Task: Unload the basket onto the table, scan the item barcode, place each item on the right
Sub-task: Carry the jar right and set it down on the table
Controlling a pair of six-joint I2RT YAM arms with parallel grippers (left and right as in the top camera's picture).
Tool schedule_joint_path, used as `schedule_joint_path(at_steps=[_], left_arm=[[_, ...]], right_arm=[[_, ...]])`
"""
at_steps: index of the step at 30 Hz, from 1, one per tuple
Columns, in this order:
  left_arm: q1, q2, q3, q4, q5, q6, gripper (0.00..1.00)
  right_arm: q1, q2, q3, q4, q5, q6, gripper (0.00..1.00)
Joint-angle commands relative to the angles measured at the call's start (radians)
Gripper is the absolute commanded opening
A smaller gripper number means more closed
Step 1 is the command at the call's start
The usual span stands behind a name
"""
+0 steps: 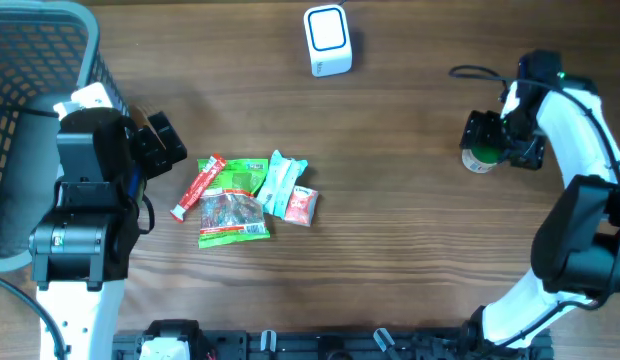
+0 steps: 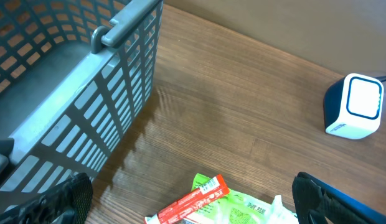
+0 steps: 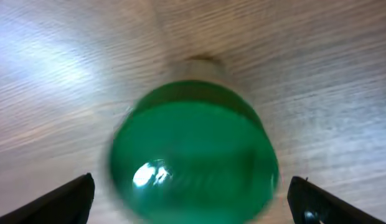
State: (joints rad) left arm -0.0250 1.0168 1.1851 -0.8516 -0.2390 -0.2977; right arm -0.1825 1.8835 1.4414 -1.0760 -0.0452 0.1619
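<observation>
I should move my right gripper left in the overhead view to the pink pack (image 1: 301, 206) and lower it, because the pack is below, uncovered at the edge of the pile.
A round item with a glossy green top (image 3: 193, 149) stands on the wooden table at the right (image 1: 478, 160). My right gripper (image 3: 196, 200) hangs over it, open, with a finger on each side and a gap to both; its pale label shows from overhead. The white barcode scanner (image 1: 327, 40) sits at the table's far edge and shows in the left wrist view too (image 2: 358, 106). My left gripper (image 2: 193, 199) is open above a red stick packet (image 2: 196, 199) and holds nothing; from overhead it is beside the basket (image 1: 162, 142).
A small pile of mixed packets (image 1: 245, 200) lies mid-table: a green bag, the red stick, a pale blue pack and a pink pack of Kleenex tissues. A grey mesh basket (image 1: 90, 50) fills the far left corner, its wall (image 2: 118, 93) close to my left gripper.
</observation>
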Motion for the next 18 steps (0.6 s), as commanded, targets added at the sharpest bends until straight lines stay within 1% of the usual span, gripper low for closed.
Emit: schedule_joint_path(at_steps=[1, 3, 5, 8, 10, 14, 18], left_arm=[[0.006, 0.001, 0.014, 0.002, -0.009, 0.005, 1.0], [0.006, 0.001, 0.014, 0.002, -0.009, 0.005, 1.0], [0.006, 0.001, 0.014, 0.002, -0.009, 0.005, 1.0], [0.006, 0.001, 0.014, 0.003, -0.009, 0.005, 1.0], [0.006, 0.001, 0.014, 0.002, -0.009, 0.005, 1.0], [0.006, 0.001, 0.014, 0.002, -0.009, 0.005, 1.0], [0.006, 0.001, 0.014, 0.002, -0.009, 0.005, 1.0]], right_arm=[[0.002, -0.094, 0.135, -0.085, -0.17, -0.02, 1.0], [0.015, -0.126, 0.151, -0.113, -0.297, -0.062, 1.0], [0.037, -0.144, 0.151, -0.122, -0.372, -0.056, 0.99], [0.092, -0.146, 0.15, -0.141, -0.421, -0.055, 1.0], [0.154, -0.146, 0.135, -0.143, -0.428, -0.049, 1.0], [0.298, -0.145, 0.094, -0.114, -0.427, 0.041, 1.0], [0.449, -0.145, 0.04, -0.031, -0.427, 0.152, 1.0]])
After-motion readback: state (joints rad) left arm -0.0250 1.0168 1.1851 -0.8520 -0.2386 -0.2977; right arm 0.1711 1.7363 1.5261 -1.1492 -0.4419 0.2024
